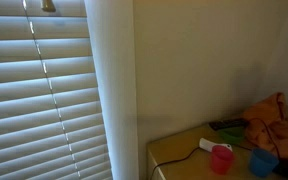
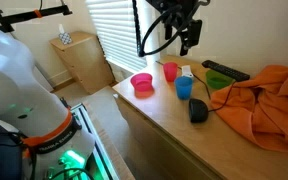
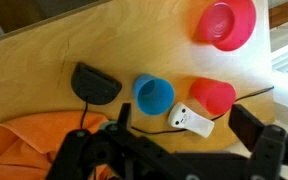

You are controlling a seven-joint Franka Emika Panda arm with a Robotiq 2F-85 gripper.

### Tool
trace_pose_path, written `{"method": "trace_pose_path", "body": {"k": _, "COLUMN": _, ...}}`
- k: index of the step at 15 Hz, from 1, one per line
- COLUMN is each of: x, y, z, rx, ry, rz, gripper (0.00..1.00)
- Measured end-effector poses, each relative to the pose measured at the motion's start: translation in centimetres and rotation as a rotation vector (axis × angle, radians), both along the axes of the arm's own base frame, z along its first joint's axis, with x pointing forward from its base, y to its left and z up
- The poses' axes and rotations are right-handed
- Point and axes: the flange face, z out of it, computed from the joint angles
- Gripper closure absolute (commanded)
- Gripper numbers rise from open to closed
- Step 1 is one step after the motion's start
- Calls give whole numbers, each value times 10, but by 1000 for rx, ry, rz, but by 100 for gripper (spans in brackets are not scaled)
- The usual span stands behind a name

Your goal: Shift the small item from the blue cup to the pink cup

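My gripper lowers and shifts toward the black mouse next, onto the blue cup's rim on that side [image 1: 274, 157] [image 3: 138, 95], since the blue cup's opening lets a finger inside.
The blue cup [image 3: 153, 93] stands upright on the wooden table, with the pink cup [image 3: 213, 95] close beside it. Both also show in both exterior views: the blue cup [image 2: 184, 88] [image 1: 262, 162] and the pink cup [image 2: 170, 71] [image 1: 221, 160]. I cannot make out any small item inside the blue cup. My gripper [image 3: 184, 125] is open and empty. It hangs well above the two cups in an exterior view [image 2: 189, 38]. In the wrist view its fingers frame a white device [image 3: 192, 120] that lies just in front of the cups.
A pink bowl [image 3: 225, 22] [image 2: 142, 85] sits beyond the cups. A black device [image 3: 94, 82] [image 2: 198, 111] with its cable lies near the blue cup. An orange cloth [image 2: 264, 105], a black remote [image 2: 224, 70] and a green object [image 2: 219, 82] are to one side. Window blinds [image 1: 44, 90] stand behind.
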Motion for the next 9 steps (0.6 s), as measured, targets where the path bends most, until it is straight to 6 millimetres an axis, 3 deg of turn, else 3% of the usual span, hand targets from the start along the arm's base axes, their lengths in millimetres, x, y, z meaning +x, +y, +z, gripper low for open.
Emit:
{"method": "trace_pose_path", "body": {"k": 5, "x": 6, "y": 1, "z": -11, "rx": -33, "ry": 15, "rz": -20, "gripper": 0}}
{"method": "trace_pose_path", "body": {"k": 9, "x": 27, "y": 3, "z": -60, "rx": -165, "ry": 17, "rz": -61, "gripper": 0}}
